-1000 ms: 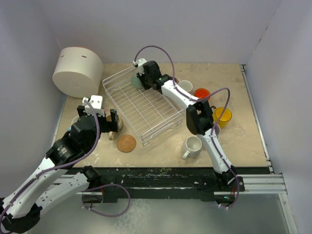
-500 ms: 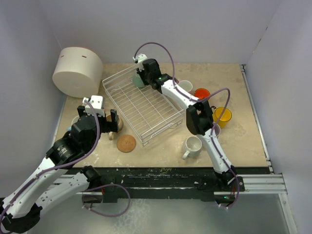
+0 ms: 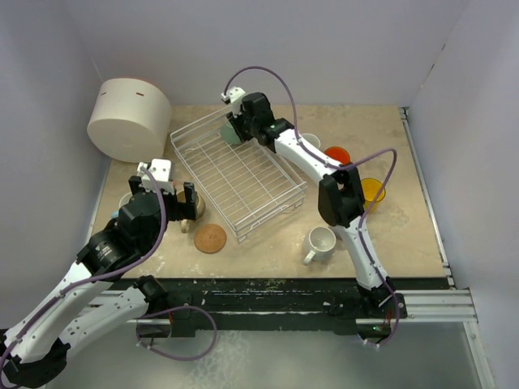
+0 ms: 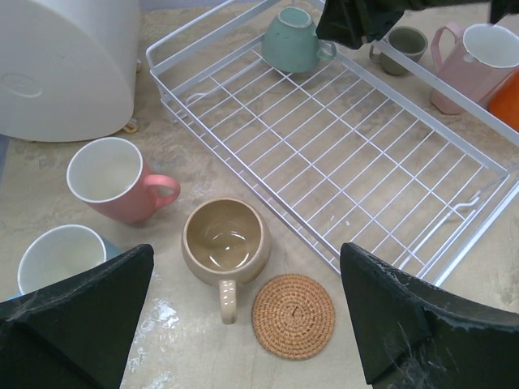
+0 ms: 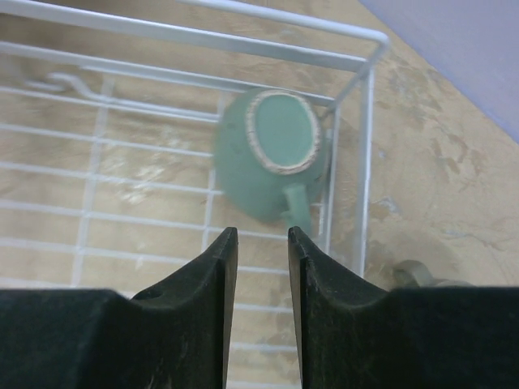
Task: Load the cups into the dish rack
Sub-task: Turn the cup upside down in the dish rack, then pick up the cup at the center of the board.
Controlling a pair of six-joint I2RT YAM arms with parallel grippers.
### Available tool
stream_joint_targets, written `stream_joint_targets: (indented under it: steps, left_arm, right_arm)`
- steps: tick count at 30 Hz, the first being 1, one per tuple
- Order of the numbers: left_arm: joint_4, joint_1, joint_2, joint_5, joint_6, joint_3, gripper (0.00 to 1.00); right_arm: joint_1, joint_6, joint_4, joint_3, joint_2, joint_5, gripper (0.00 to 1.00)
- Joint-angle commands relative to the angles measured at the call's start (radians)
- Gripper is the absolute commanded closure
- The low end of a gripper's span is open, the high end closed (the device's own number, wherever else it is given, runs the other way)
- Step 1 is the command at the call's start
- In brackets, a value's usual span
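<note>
The white mug's opening faces up, so I will move my left gripper to the right in the top view, past the woven coaster, and down onto the white mug's rack-side rim [image 3: 310, 237].
The white wire dish rack [image 3: 235, 174] lies at mid-table, and also shows in the left wrist view [image 4: 340, 162] and the right wrist view [image 5: 146, 162]. A teal cup [image 5: 272, 154] sits bottom-up in its far corner [image 4: 293, 40]. My right gripper [image 5: 261, 235] hovers just above and beside it, jaws parted and empty [image 3: 241, 128]. My left gripper [image 4: 243, 259] is open wide above a beige mug [image 4: 223, 239] left of the rack. A pink mug [image 4: 109, 178] and a light blue mug [image 4: 61, 259] stand near it.
A woven coaster [image 4: 293, 316] lies by the rack's near corner. A large white cylindrical container [image 3: 130, 117] stands at the back left. Right of the rack are an olive-grey cup [image 4: 403, 44], a pink mug [image 4: 474, 61], an orange mug [image 3: 336, 155], a yellow mug [image 3: 371, 191] and a white mug [image 3: 322, 241].
My right gripper has drawn a little back and up from the teal cup, which stays in the rack's far corner. The right elbow has shifted right. The left arm has not moved.
</note>
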Motion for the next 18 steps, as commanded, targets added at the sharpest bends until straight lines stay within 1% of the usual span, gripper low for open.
stream_joint_targets:
  steps: [1, 5, 10, 13, 16, 18]
  left_arm:
    - [0.059, 0.008, -0.023, 0.024, 0.026, -0.017, 0.01]
    - [0.083, 0.007, -0.027, 0.065, 0.038, -0.031, 0.01]
    - [0.107, 0.007, -0.019, 0.111, 0.039, -0.047, 0.01]
    - [0.117, 0.007, 0.002, 0.147, 0.035, -0.049, 0.01]
    - [0.131, 0.007, 0.033, 0.203, 0.008, -0.045, 0.01]
    - [0.152, 0.007, 0.045, 0.251, -0.023, -0.053, 0.01]
  right_arm:
    - [-0.002, -0.033, -0.041, -0.051, -0.214, -0.258, 0.65]
    - [-0.002, -0.094, -0.094, -0.155, -0.363, -0.402, 0.64]
    - [-0.012, -0.172, -0.112, -0.402, -0.589, -0.563, 0.61]
    - [-0.034, -0.222, -0.099, -0.559, -0.745, -0.601, 0.60]
    - [-0.083, -0.244, -0.118, -0.677, -0.881, -0.634, 0.60]
    - [-0.148, -0.248, -0.145, -0.743, -0.958, -0.680, 0.60]
